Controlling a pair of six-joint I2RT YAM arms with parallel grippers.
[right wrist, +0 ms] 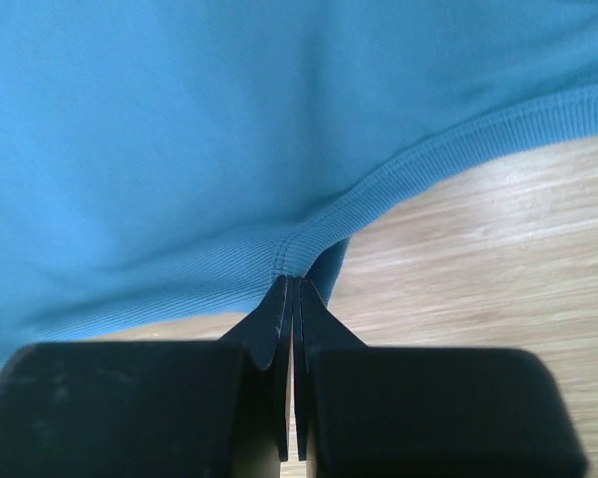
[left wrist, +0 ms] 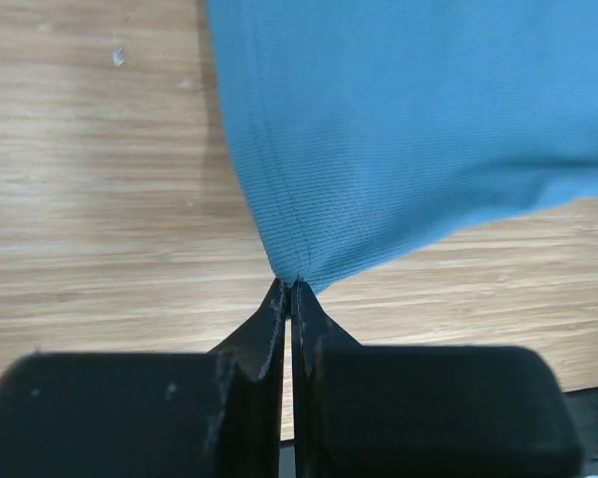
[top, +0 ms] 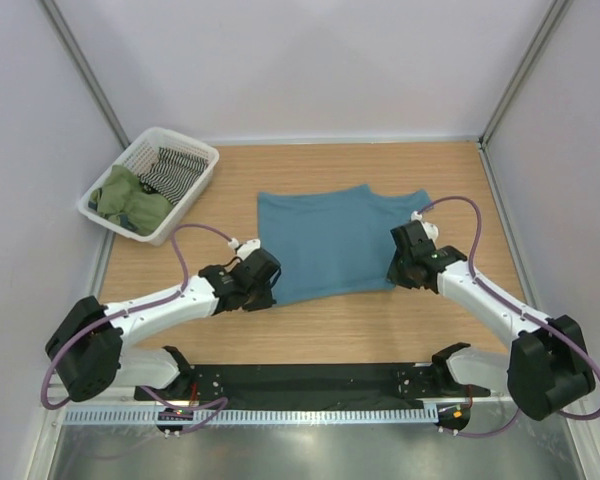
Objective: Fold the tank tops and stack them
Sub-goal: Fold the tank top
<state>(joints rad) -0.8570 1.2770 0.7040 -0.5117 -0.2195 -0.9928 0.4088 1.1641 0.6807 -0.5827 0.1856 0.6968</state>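
The middle of the spread cloth lies outward of my right gripper, so the gripper will next carry the pinched hem outward and let it go over that part.
A plain teal-blue tank top (top: pixel 330 240) lies spread on the wooden table at its middle. My left gripper (top: pixel 270 292) is shut on its near left corner, and in the left wrist view the cloth (left wrist: pixel 409 129) peaks up into the pinched fingertips (left wrist: pixel 290 284). My right gripper (top: pixel 400 272) is shut on the ribbed edge at the near right corner; that hem (right wrist: pixel 309 244) bunches at the tips (right wrist: pixel 294 281). An olive-green tank top (top: pixel 128 198) lies crumpled in the basket at the far left.
A white slatted basket (top: pixel 195 190) stands at the far left corner and also holds a black-and-white striped garment (top: pixel 172 170). Grey walls enclose the table on three sides. A black bar (top: pixel 310 382) with the arm bases runs along the near edge.
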